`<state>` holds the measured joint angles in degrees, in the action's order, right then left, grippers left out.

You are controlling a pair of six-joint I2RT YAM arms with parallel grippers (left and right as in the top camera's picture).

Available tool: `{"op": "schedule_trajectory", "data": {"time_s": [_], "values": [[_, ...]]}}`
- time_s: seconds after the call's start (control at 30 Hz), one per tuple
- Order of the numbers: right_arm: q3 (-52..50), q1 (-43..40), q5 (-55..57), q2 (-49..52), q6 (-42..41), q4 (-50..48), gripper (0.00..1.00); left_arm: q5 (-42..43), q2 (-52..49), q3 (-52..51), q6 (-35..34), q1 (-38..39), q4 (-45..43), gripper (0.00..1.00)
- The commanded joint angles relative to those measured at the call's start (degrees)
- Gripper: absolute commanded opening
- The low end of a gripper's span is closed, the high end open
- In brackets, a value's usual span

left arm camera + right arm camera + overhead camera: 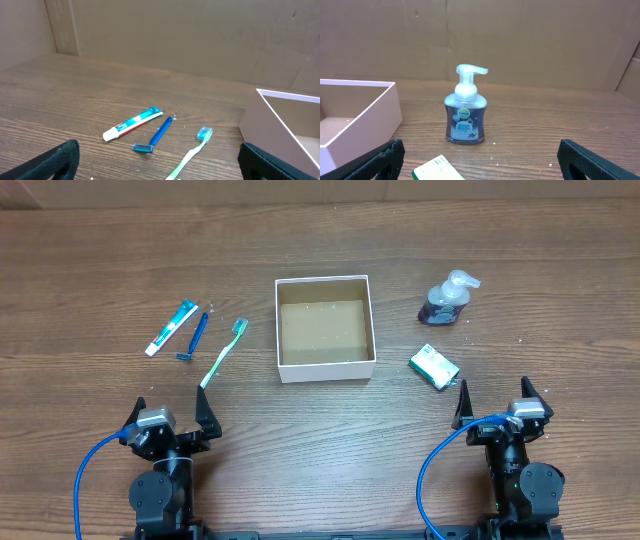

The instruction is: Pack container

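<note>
The pump bottle (447,300) stands upright beyond the soap box, so my right gripper will rise outward, tilt down over the pump head, then lower onto it.
The container (325,370), a shallow white-walled box with a brown floor, sits empty at the table's middle; its wall shows in the left wrist view (272,125) and right wrist view (375,112). Left of it lie a toothpaste tube (171,327) (132,124), a blue razor (194,338) (156,135) and a green toothbrush (223,353) (192,152). Right of it stand a purple foam soap pump bottle (447,300) (465,112) and a green-white soap box (434,366) (437,169). My left gripper (170,412) (157,176) and right gripper (498,402) (480,176) are open and empty, near the front edge.
A brown cardboard wall (200,35) stands behind the wooden table (320,450). Blue cables (90,470) loop beside each arm base.
</note>
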<state>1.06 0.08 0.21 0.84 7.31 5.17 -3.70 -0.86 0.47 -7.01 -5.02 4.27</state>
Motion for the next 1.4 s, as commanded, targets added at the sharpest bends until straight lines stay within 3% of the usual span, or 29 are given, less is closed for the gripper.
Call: {"op": "schedule_trajectory", "data": {"time_s": [0.0, 0.2, 0.37, 0.53, 0.6, 0.7, 0.83, 0.93, 1.07, 1.37], "values": [[-0.61, -0.13, -0.33, -0.68, 0.02, -0.35, 1.00, 0.17, 0.55, -0.20, 1.01, -0.48, -0.20, 1.00], [-0.61, -0.13, -1.16, -0.68, -0.02, -0.76, 1.00, 0.17, 0.55, -0.20, 1.01, -0.48, -0.20, 1.00], [0.04, -0.07, -12.52, 0.22, -5.29, -0.39, 1.00, 0.17, 0.55, -0.20, 1.01, -0.48, -0.20, 1.00], [9.68, -0.09, -12.59, 5.70, -7.56, 3.10, 1.00, 0.17, 0.55, -0.20, 1.01, -0.48, -0.20, 1.00], [18.08, -0.09, -12.55, 13.18, -7.08, 5.73, 1.00, 0.17, 0.55, -0.20, 1.01, -0.48, -0.20, 1.00], [35.95, -0.09, -12.57, 32.46, -6.88, 16.00, 1.00, 0.17, 0.55, -0.20, 1.03, -0.48, -0.20, 1.00], [59.34, -0.09, -13.81, 57.70, -6.88, 34.49, 1.00, 0.17, 0.55, -0.20, 1.01, -0.48, -0.20, 1.00], [69.29, -0.09, -13.90, 70.58, -7.15, 39.23, 1.00, 0.17, 0.55, -0.20, 1.01, -0.48, -0.20, 1.00], [72.08, -0.50, -13.84, 80.15, -6.01, 36.26, 1.00, 0.17, 0.55, -0.20, 1.03, -0.48, -0.20, 1.00], [72.08, -0.57, -7.43, 87.47, -2.54, 22.93, 1.00, 0.17, 0.55, -0.20, 1.03, -0.48, -0.20, 1.00]]}}
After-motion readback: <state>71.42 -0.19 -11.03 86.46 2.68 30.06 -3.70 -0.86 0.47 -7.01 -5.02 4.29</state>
